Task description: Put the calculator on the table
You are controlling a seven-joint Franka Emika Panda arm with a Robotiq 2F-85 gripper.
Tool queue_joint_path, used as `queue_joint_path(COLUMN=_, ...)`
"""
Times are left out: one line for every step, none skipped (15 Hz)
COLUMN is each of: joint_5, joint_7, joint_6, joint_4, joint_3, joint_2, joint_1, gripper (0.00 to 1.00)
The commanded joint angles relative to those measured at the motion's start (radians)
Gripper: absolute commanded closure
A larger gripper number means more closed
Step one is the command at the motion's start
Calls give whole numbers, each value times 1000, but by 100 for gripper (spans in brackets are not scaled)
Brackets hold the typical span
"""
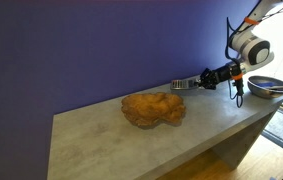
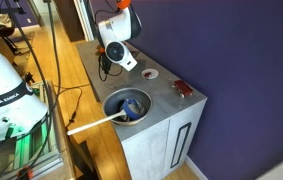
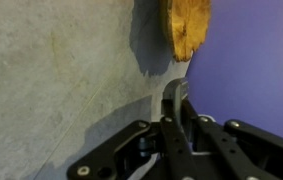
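Observation:
The table beside the orange-brown lumpy object is clear for the calculator, so my gripper moves down a little onto the bare back part of the table (image 3: 162,90) there next.
My gripper (image 1: 194,82) is shut on the calculator (image 1: 181,86), a small flat grey device with dark keys. It is held level, close above the back of the grey table (image 1: 101,140), near the purple wall. In the wrist view the calculator (image 3: 172,98) shows edge-on as a thin grey slab pinched between the black fingers (image 3: 177,118), with the table (image 3: 51,70) to the left. I cannot tell whether the calculator touches the tabletop. In an exterior view the arm (image 2: 117,45) reaches away over the table (image 2: 166,118), and the calculator is hidden.
An orange-brown lumpy object (image 1: 153,108) lies mid-table, just beyond the calculator; it also shows in the wrist view (image 3: 186,25). A metal bowl (image 1: 268,87) sits at the table's end. A white disc (image 2: 151,74) and a red item (image 2: 183,89) lie nearby.

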Motion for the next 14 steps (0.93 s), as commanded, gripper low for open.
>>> queue_joint_path(joint_5=29, joint_7=73, joint_6=45, joint_4=71, joint_3=-31, joint_2=54, joint_1=41, gripper=97)
queue_joint_path(joint_5=16, joint_7=92, joint_6=58, joint_4=89, joint_3=-34, joint_2=68, joint_1=48, gripper=97)
queue_joint_path(joint_5=12, joint_7=102, joint_6=74, joint_4=101, joint_3=-36, joint_2=81, joint_1=58, gripper=97)
queue_joint_path(joint_5=11, joint_7=109, joint_6=87, joint_4=114, joint_3=-36, joint_2=90, joint_1=67, gripper=62)
queue_joint_path(joint_5=16, joint_7=108, joint_6=95, joint_4=118, joint_3=-37, joint_2=93, joint_1=73, gripper=60)
queue_joint_path(joint_5=19, joint_7=108, joint_6=109, joint_4=118, joint_3=-39, joint_2=92, joint_1=79, gripper=54)
queue_joint_path(joint_5=-9, joint_7=126, joint_6=154, joint_4=93, joint_3=-50, joint_2=65, joint_1=91, gripper=48)
queue_joint_path(joint_5=-23, joint_7=141, joint_6=193, joint_4=43, joint_3=-60, joint_2=23, joint_1=93, gripper=40)
queue_joint_path(joint_5=-7, joint_7=126, joint_6=218, joint_4=-21, joint_3=-68, joint_2=-31, joint_1=89, gripper=34)
queue_joint_path(joint_5=10, joint_7=119, joint_6=267, joint_4=-84, joint_3=-76, joint_2=-86, joint_1=96, gripper=26)
queue_joint_path(joint_5=41, joint_7=88, joint_6=303, joint_4=-136, joint_3=-82, joint_2=-132, joint_1=99, gripper=19)
queue_joint_path(joint_5=66, joint_7=29, joint_6=301, joint_4=-180, joint_3=-87, joint_2=-176, joint_1=96, gripper=13)
queue_joint_path(joint_5=68, joint_7=-42, joint_6=298, joint_4=-229, joint_3=-92, joint_2=-230, joint_1=97, gripper=5)
queue_joint_path(joint_5=45, joint_7=-114, joint_6=272, joint_4=-277, joint_3=-90, joint_2=-279, joint_1=95, gripper=1)
